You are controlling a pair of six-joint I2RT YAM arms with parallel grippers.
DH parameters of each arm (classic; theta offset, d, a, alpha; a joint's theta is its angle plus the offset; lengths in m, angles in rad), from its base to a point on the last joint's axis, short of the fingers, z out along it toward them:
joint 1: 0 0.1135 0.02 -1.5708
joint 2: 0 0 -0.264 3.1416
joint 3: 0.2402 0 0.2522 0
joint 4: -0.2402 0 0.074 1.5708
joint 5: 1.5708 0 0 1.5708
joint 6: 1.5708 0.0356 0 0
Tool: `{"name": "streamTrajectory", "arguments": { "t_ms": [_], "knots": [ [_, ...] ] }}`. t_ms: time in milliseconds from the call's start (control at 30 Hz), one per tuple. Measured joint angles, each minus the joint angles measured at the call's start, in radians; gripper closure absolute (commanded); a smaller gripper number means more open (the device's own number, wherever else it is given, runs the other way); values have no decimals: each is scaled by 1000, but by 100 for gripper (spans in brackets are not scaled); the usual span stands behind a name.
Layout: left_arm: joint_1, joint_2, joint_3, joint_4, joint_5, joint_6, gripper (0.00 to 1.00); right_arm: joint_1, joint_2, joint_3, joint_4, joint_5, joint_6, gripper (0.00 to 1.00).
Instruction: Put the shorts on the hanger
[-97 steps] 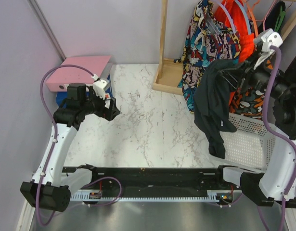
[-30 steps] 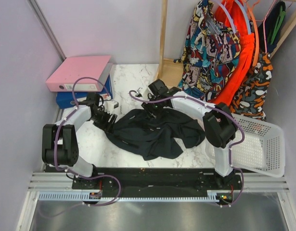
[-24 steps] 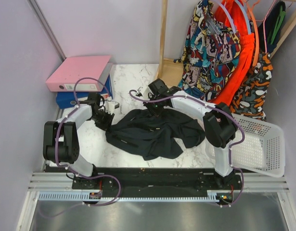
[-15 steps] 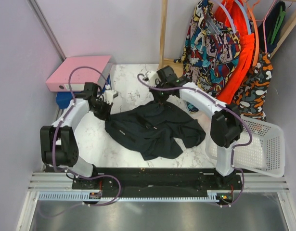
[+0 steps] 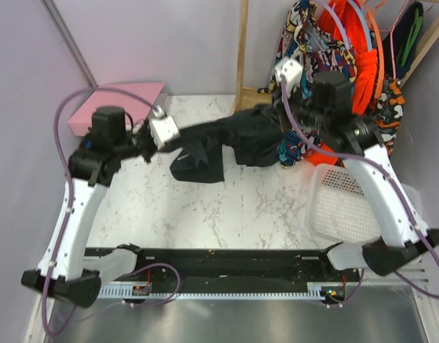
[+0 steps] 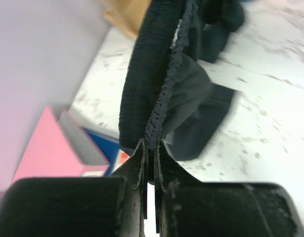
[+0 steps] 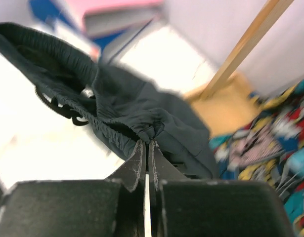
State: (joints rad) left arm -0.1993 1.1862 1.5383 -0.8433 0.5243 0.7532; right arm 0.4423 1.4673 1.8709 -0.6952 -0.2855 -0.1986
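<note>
My left gripper should next move down and back to the table's bare near part and release the gathered waistband, as that open part has room for the shorts (image 5: 230,139).
The black shorts (image 5: 230,139) hang stretched in the air between my two grippers, one leg drooping toward the table. My left gripper (image 5: 176,141) is shut on the gathered waistband at the left end; the left wrist view shows the jaws (image 6: 151,145) pinching the elastic edge of the shorts (image 6: 152,89). At the right end my right gripper (image 5: 282,123) is shut on the waistband too, its jaws (image 7: 146,143) closed on a bunch of shorts fabric (image 7: 127,108). The thin orange hanger (image 5: 380,50) hangs on the rack at the top right, behind the right arm.
A comic-print garment (image 5: 305,43), an orange garment (image 5: 356,36) and a light blue hanger (image 5: 339,21) hang from the rack. Its wooden post (image 5: 241,57) stands at the back. A white basket (image 5: 347,211) sits at the right, a pink binder (image 5: 130,96) at the left.
Both grippers closed on the waistband of the shorts lying on the table, then rose and drew apart. The shorts are now lifted and stretched between them.
</note>
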Motion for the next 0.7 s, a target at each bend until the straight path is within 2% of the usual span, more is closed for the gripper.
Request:
{"name": "streamTrajectory", "arguments": {
  "t_ms": [133, 200, 333, 433, 500, 533, 567, 600, 633, 667, 700],
  "knots": [
    [-85, -171, -300, -51, 16, 106, 96, 2, -192, -338, -27, -80, -8, 100],
    [-115, -212, -446, -78, 10, 147, 96, 7, -217, -520, -35, -120, -6, 100],
    [-193, -185, -633, -97, -3, 169, 98, 23, -118, -770, -48, -156, 19, 100],
    [-264, -156, -723, -70, -31, 165, 97, 34, -60, -849, -53, -162, 48, 100],
    [-290, -132, -765, -39, -57, 154, 90, 38, -52, -861, -43, -154, 62, 99],
    [-298, -112, -780, -15, -70, 145, 75, 39, -52, -861, -32, -147, 67, 94],
    [-300, -95, -788, 4, -78, 139, 67, 38, -53, -861, -15, -140, 71, 80],
    [-301, -82, -794, 24, -85, 132, 62, 38, -53, -861, -3, -136, 72, 74],
    [-301, -79, -799, 39, -87, 128, 50, 38, -53, -861, 2, -135, 73, 68],
    [-301, -81, -805, 48, -89, 121, 47, 38, -53, -862, 3, -136, 64, 58],
    [-302, -87, -807, 44, -87, 123, 45, 38, -55, -864, 0, -136, 60, 57]
  ]
}}
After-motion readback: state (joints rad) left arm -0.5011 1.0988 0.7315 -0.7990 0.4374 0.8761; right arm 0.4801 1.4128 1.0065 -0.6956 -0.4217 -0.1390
